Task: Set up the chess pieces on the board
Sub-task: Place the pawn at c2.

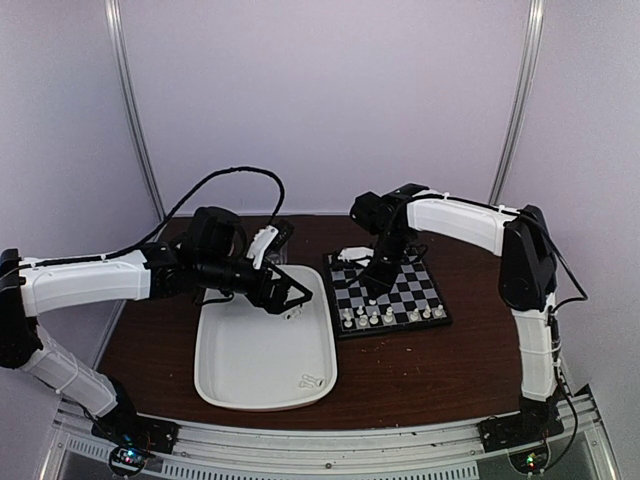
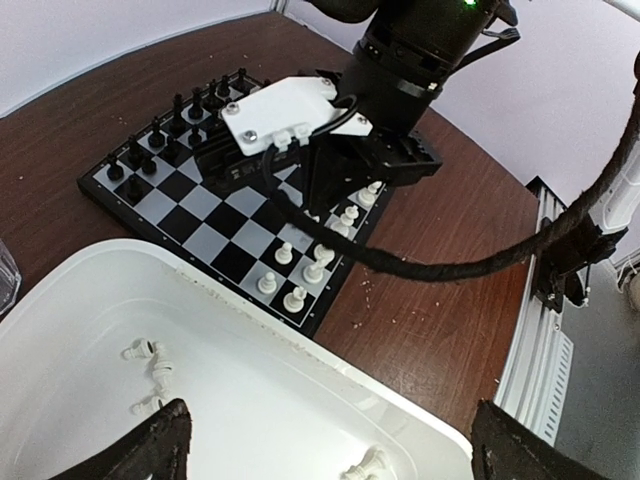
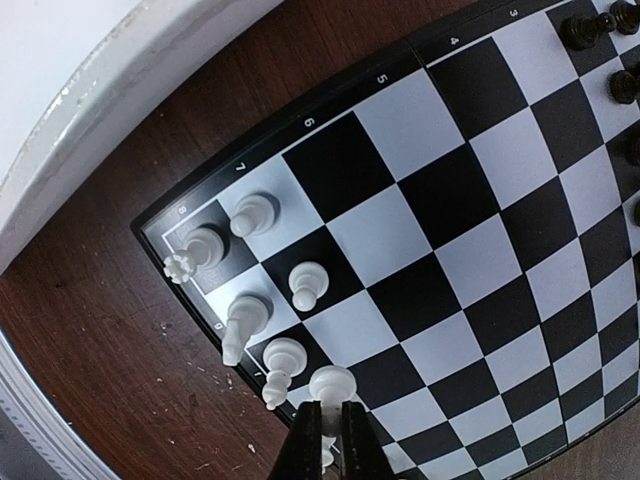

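Observation:
My right gripper goes down to the light square below it, before the bishop, next and releases the white pawn there, because that square stands empty.
The board (image 1: 405, 288) lies right of the tray, with several white chess pieces (image 1: 374, 318) along its near edge. In the right wrist view a rook (image 3: 196, 249), two pawns (image 3: 305, 285), a knight (image 3: 243, 322) and a bishop (image 3: 280, 361) stand near the board's (image 3: 450, 180) corner. My right gripper (image 3: 332, 428) is shut on a white chess piece (image 3: 332, 383) beside the bishop. I cannot tell whether its base touches the square. My left gripper (image 2: 340, 460) hangs open over the tray, above loose white pieces (image 2: 150, 362) and another (image 2: 365, 466).
The white oblong tray (image 1: 225, 385) sits left of the board, with its rim (image 2: 330, 375) close to the board's edge. Black chessmen (image 2: 170, 135) fill the board's far rows. The right arm (image 2: 400, 60) reaches over the board. Bare brown table (image 2: 440, 290) lies to the right.

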{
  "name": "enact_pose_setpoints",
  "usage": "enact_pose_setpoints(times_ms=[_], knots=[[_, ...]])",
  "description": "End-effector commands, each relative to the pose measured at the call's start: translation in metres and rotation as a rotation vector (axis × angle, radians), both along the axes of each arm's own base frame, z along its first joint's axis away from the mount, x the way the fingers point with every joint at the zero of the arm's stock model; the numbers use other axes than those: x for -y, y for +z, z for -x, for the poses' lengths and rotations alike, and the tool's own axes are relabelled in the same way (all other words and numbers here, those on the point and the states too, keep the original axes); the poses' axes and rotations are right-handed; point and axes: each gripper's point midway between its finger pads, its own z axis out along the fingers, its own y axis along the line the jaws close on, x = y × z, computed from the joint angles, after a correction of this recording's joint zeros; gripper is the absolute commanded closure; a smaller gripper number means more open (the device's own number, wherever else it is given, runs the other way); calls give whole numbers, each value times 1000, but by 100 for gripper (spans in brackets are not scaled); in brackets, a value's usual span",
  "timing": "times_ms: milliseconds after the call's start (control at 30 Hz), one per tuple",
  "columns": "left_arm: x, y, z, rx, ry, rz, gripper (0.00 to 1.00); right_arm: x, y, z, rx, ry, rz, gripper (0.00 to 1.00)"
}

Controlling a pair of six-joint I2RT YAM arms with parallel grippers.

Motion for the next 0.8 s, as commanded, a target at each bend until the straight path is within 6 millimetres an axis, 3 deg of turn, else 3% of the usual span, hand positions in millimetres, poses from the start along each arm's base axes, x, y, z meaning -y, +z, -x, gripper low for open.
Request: enact_pose_setpoints(times_ms=[0, 767], knots=[[-3, 8, -2, 36, 5, 14, 2, 5, -6, -4, -6, -7, 42, 99], [-2, 3, -2, 22, 5, 10, 2, 4, -30, 0, -70, -6, 65, 96]])
